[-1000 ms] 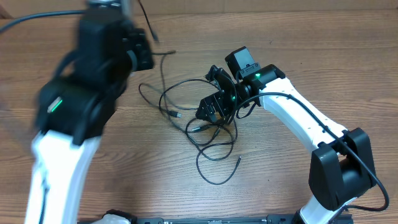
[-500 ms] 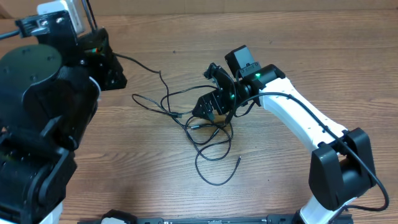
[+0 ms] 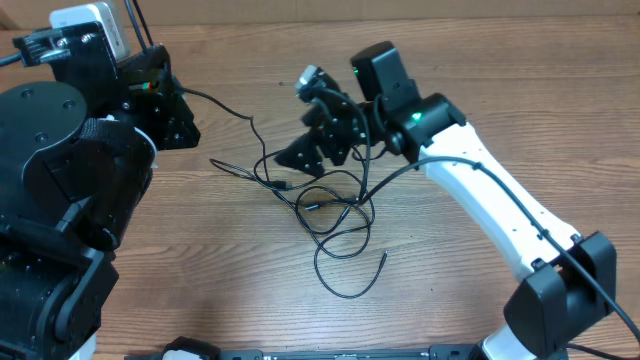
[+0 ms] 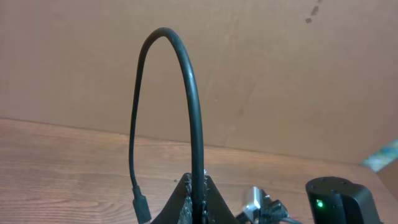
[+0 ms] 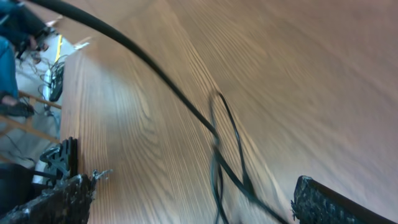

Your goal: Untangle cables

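Note:
My left gripper needs to move down next, with its fingers tilting down, and release the black cable over the bare tabletop [image 3: 228,208] beside the tangle, because that wood lies below it.
The cables [image 3: 325,205] lie as loose black loops on the wooden table, with one free end [image 3: 384,256] toward the front. One strand [image 3: 225,107] runs from the tangle up to my left gripper [image 3: 183,100], which is shut on it at the far left. In the left wrist view this cable [image 4: 198,149] arches up out of the closed fingers, and its plug end [image 4: 142,208] hangs down beside them. My right gripper [image 3: 305,135] hovers open just above and behind the tangle. In the right wrist view, blurred cable strands [image 5: 217,171] pass between its spread fingers [image 5: 326,202] untouched.
A brown cardboard wall [image 4: 280,74] backs the table. My right arm's white link [image 3: 490,200] crosses the right side, with its own thick black cable [image 3: 520,205] along it. The bulky black left arm [image 3: 60,200] fills the left side. Clutter [image 5: 25,68] lies beyond the table edge.
My left arm has lifted and shifted slightly to the left, its cable strand still running to the tangle. My right gripper has lifted off the tangle and shifted slightly to the left, still open.

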Robot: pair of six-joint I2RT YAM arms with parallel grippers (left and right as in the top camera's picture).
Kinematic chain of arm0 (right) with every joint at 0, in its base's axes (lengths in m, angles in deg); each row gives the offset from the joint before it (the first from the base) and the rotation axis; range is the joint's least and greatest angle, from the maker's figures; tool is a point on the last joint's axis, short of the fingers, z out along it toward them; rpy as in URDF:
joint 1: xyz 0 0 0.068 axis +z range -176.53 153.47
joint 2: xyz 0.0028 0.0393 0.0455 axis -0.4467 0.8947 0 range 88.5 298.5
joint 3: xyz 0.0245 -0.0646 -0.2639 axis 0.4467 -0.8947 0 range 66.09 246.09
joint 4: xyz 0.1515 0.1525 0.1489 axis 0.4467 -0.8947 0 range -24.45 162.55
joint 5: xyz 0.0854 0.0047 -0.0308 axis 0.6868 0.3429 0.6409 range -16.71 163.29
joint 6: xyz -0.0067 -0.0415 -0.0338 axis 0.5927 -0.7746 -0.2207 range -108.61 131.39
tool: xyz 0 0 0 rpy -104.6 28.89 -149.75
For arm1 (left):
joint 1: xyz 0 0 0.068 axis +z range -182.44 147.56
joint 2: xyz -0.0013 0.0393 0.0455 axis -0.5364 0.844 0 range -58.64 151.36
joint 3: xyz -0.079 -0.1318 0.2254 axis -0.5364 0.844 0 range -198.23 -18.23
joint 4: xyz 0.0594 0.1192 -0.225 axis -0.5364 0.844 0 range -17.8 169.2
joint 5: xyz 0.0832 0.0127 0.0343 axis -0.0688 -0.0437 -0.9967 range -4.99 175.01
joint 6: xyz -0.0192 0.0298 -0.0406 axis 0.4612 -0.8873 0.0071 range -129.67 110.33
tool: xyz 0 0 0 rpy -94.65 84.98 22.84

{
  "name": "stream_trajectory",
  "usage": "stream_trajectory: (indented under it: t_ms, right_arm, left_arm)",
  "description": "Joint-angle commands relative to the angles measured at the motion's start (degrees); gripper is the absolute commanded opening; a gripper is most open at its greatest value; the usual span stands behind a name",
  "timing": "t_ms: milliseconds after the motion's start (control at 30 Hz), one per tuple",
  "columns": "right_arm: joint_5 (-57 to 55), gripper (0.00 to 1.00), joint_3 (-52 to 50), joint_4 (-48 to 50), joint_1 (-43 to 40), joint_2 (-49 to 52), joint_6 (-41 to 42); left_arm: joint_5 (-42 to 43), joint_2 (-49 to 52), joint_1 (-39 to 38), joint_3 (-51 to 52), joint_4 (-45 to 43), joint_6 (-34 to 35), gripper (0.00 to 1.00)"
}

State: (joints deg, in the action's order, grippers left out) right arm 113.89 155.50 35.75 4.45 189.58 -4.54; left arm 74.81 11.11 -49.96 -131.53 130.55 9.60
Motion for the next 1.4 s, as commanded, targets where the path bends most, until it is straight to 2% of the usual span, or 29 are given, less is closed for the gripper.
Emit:
stream_trajectory:
  t_ms: [0, 200, 367, 400, 433, 467, 500, 533, 567, 667, 767, 967, 1000, 1100, 1267, 1367]
  right_arm:
    - [1.05, 1.00, 1.42, 2.47, 3.74, -1.31, -4.26]
    - [-4.04, 1.00, 1.31, 11.41, 8.63, -0.31, -5.01]
    - [-8.09, 0.99, 1.31, 19.91, 8.92, 2.49, 2.80]
    - [-8.52, 0.94, 1.31, 20.37, 8.85, 2.62, 3.76]
    - [-8.59, 0.79, 1.31, 20.65, 8.74, 2.86, 4.22]
    - [-8.57, 0.61, 1.31, 20.68, 8.74, 2.89, 4.42]
    - [-8.59, 0.36, 1.31, 20.70, 8.74, 2.89, 5.07]
    - [-8.59, 0.16, 1.31, 20.68, 8.74, 2.89, 5.73]
    - [-8.59, 0.05, 1.31, 20.44, 8.74, 2.89, 6.23]
    - [-8.52, 0.04, 1.31, 18.29, 8.74, 2.89, 6.80]
    - [-8.63, 0.04, 1.31, 15.67, 8.74, 2.89, 6.73]
    - [-8.68, 0.04, 1.36, 10.45, 6.80, 1.29, 6.99]
    - [-8.74, 0.04, 1.38, 9.90, 6.21, 0.44, 7.26]
    - [-9.92, 0.04, 1.42, 9.31, 4.46, -2.89, 8.70]
    - [-10.62, 0.04, 1.42, 9.22, 1.25, -10.88, 8.70]
    - [-10.71, 0.04, 1.42, 9.46, -1.81, -17.68, 8.70]
  left_arm:
    - [2.82, -0.61, 0.28, -1.36, -0.35, -0.83, 0.04]
    - [7.50, -0.68, 0.28, -1.36, -0.57, 0.09, 0.04]
    - [11.30, -0.68, 0.24, -1.36, 0.68, 0.46, 0.04]
    - [11.28, -0.70, 0.24, -1.36, 1.20, 0.46, 0.04]
    - [11.30, -0.70, 0.24, -1.36, 1.66, 0.46, 0.04]
    - [11.30, -0.70, 0.24, -1.36, 2.01, 0.46, 0.04]
    - [11.30, -0.70, 0.24, -1.36, 2.27, 0.46, 0.04]
    - [11.30, -0.70, 0.24, -1.36, 2.38, 0.46, 0.04]
    - [11.30, -0.68, 0.24, -1.36, 2.47, 0.46, 0.04]
    - [9.99, -0.68, 0.24, -1.36, 2.56, 0.44, 0.04]
    - [4.76, -0.68, 0.24, -1.36, 3.52, 0.48, 0.04]
    - [-21.29, 0.76, 0.24, -1.29, 11.13, 4.02, 0.04]
    - [-23.23, 1.31, 0.24, -1.29, 12.76, 4.13, 0.04]
    - [-23.34, 3.37, 0.24, -1.29, 17.14, 4.63, 0.04]
    - [-22.53, 8.00, 0.24, -1.22, 23.52, 12.57, 0.04]
    - [-16.15, 12.61, 0.24, -1.22, 25.70, 14.19, 0.04]
